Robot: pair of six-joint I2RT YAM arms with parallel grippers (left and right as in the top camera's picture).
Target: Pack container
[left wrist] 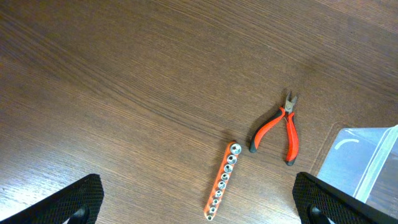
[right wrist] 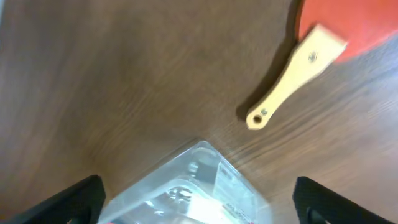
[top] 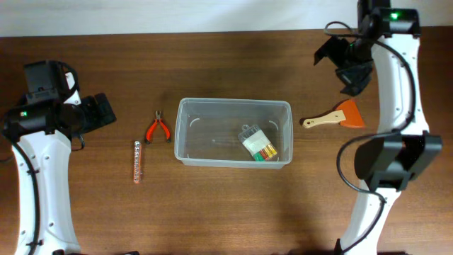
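The scraper is still on the tabletop outside the clear plastic container [top: 233,103], so the robot's right gripper will next come down open onto the narrow part of the wooden handle [top: 333,117].
The clear plastic container [top: 233,103] sits mid-table. A small clear pack with coloured pieces [top: 257,145] lies in its right half. Orange-handled pliers [top: 157,127] and an orange socket rail [top: 136,161] lie left of it. A scraper with an orange blade and wooden handle [top: 333,117] lies to its right. My left gripper [top: 105,111] is open and empty, left of the pliers. The left wrist view shows the open left gripper [left wrist: 205,204], the pliers [left wrist: 277,127], the rail [left wrist: 222,180] and a container corner [left wrist: 367,163]. My right gripper [top: 350,71] is open and empty, above the scraper.
In the right wrist view the open right gripper [right wrist: 199,202] frames a container corner [right wrist: 186,186], with the scraper [right wrist: 292,74] beyond it. The brown wooden table's far edge [top: 212,32] meets a white wall.
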